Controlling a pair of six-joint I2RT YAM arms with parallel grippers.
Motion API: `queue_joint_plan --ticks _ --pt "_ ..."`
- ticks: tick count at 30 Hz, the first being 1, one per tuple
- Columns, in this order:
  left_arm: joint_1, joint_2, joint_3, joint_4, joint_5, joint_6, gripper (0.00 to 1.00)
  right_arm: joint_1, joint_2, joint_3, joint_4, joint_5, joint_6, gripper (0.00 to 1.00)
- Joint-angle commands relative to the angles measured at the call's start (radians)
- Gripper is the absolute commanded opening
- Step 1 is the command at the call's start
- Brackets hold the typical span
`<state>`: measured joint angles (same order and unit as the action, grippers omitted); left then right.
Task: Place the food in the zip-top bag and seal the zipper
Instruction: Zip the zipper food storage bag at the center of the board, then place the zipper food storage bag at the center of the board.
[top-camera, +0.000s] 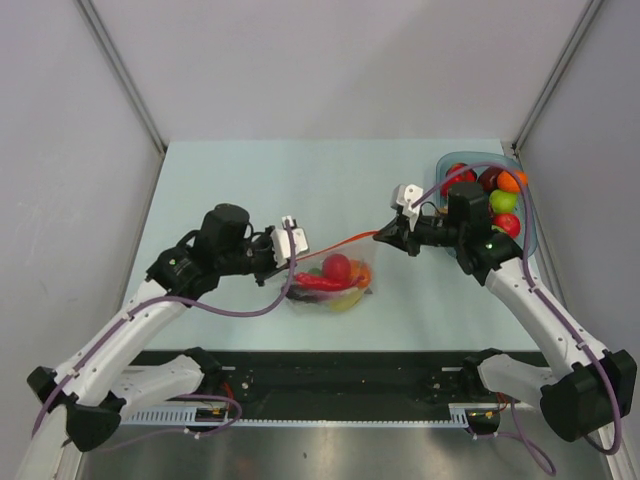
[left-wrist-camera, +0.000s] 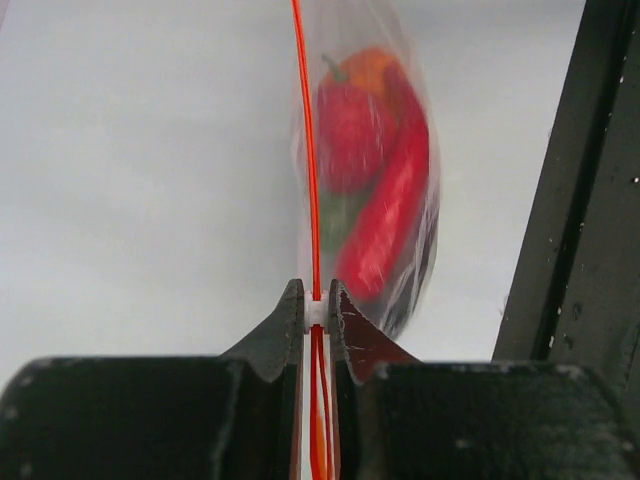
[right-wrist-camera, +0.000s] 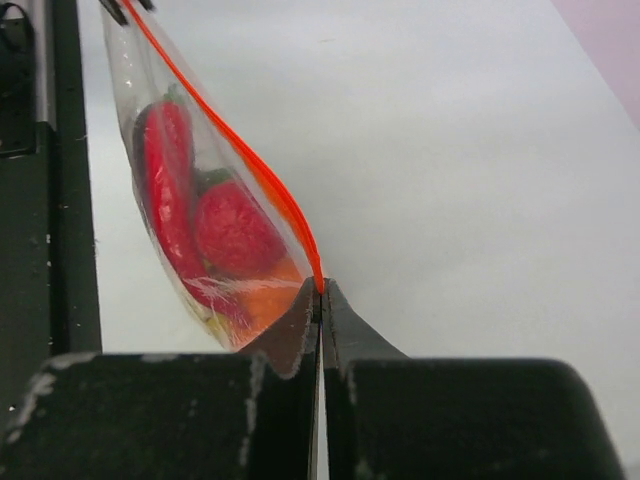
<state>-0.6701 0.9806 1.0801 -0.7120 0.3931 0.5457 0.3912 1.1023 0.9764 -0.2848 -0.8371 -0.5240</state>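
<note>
My left gripper slides to the zipper's end next, then back and down to release, as the tabletop by the black bar (top-camera: 281, 335) (left-wrist-camera: 465, 330) lies below and back from that end.
The clear zip-top bag (top-camera: 335, 285) hangs between my two grippers just above the table, holding a red chili, a red round fruit and orange, yellow and green food (top-camera: 337, 268). Its orange-red zipper (top-camera: 340, 243) is stretched taut. My left gripper (top-camera: 295, 240) is shut on the zipper's left end, on its white slider (left-wrist-camera: 316, 313). My right gripper (top-camera: 385, 234) is shut on the zipper's right end (right-wrist-camera: 319, 285). The bag and its food show in the left wrist view (left-wrist-camera: 375, 190) and in the right wrist view (right-wrist-camera: 215, 235).
A translucent blue tray (top-camera: 530, 225) at the right rear holds more food in red, orange and green (top-camera: 503, 201). Grey walls enclose the table on three sides. A black rail (top-camera: 340, 375) runs along the near edge.
</note>
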Motion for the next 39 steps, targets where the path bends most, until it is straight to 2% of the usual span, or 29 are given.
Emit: queue_joint_plan --ticks 1,7,12,17,19,21,24,25,26,27,30,36,39 --pt "0.072 -0.063 -0.014 -0.130 -0.019 0.022 0.09 -0.081 -0.044 0.004 -0.017 0.032 -0.024 0.00" --pt "0.144 -0.111 -0.049 -0.145 -0.037 -0.004 0.08 -0.165 -0.062 -0.010 -0.060 0.033 -0.053 0.00" --pt "0.248 -0.106 -0.045 -0.117 0.009 -0.046 0.06 -0.196 -0.068 -0.010 -0.063 0.030 -0.062 0.00" --pt "0.260 -0.031 0.012 0.018 0.043 -0.099 0.05 -0.158 -0.033 -0.010 0.108 0.064 0.005 0.00" --pt "0.267 0.039 0.075 0.054 0.030 -0.101 0.04 -0.149 -0.001 -0.002 0.253 0.084 0.024 0.00" --pt "0.274 0.105 0.156 0.068 0.038 -0.086 0.03 -0.147 0.024 0.022 0.329 0.102 0.033 0.00" --pt "0.279 0.136 0.214 0.022 0.079 -0.014 0.04 -0.144 0.044 0.074 0.323 0.070 -0.014 0.00" --pt "0.279 0.135 0.208 0.010 0.088 0.020 0.04 -0.138 0.041 0.076 0.234 0.052 -0.055 0.00" --pt "0.279 0.130 0.184 -0.007 0.099 0.034 0.04 -0.106 0.028 0.074 0.161 0.037 -0.176 0.00" --pt "0.279 0.112 0.169 -0.012 0.105 0.057 0.04 -0.086 0.022 0.073 0.019 0.030 -0.221 0.00" --pt "0.277 0.079 0.087 -0.067 0.171 0.133 0.06 -0.032 0.002 0.039 -0.197 -0.007 -0.341 0.00" --pt "0.227 0.024 -0.132 -0.227 0.250 0.235 0.10 0.058 -0.074 -0.125 -0.541 0.015 -0.658 0.00" --pt "0.181 -0.008 -0.238 -0.259 0.259 0.253 0.16 0.098 -0.108 -0.208 -0.620 0.035 -0.729 0.00"
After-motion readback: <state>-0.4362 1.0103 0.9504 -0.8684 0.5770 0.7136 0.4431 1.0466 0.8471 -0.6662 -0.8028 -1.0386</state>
